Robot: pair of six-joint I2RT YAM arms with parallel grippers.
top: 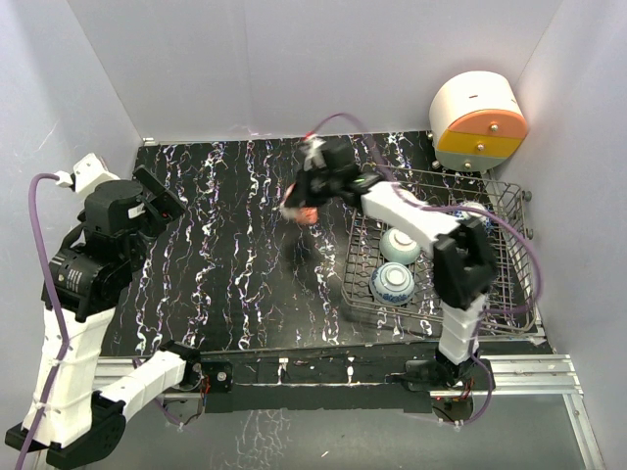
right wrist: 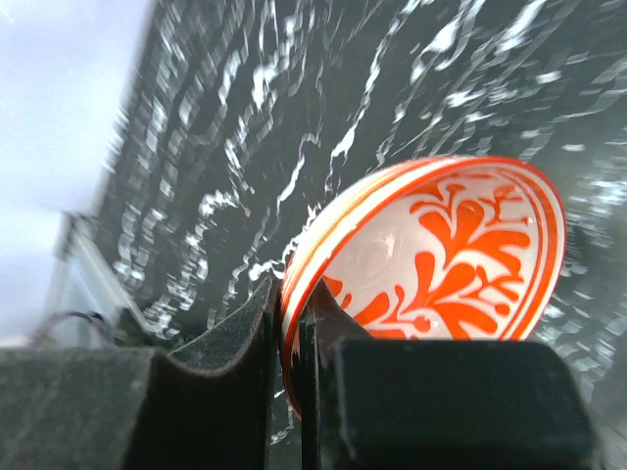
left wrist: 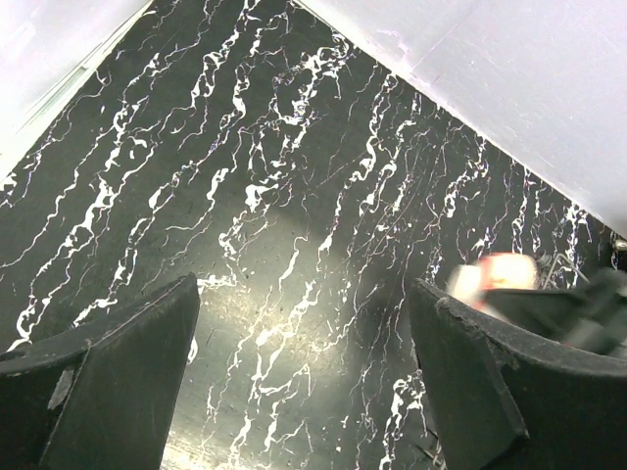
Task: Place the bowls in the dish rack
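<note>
The rack is to the right in the top view. My right gripper will next swing past the teal bowl's taken row and go down beside the half-hidden bowl.
My right gripper is shut on the rim of the white bowl with the red-orange scroll pattern. It holds the bowl tilted on edge above the black marbled table, just left of the grey wire dish rack. The held bowl also shows in the top view and, blurred, in the left wrist view. A pale teal bowl and a blue patterned bowl sit in the rack. Part of another bowl shows behind the right arm. My left gripper is open and empty over the left side of the table.
A rounded white, orange and yellow drawer unit stands at the back right corner, behind the rack. White walls close in the table at the back and both sides.
</note>
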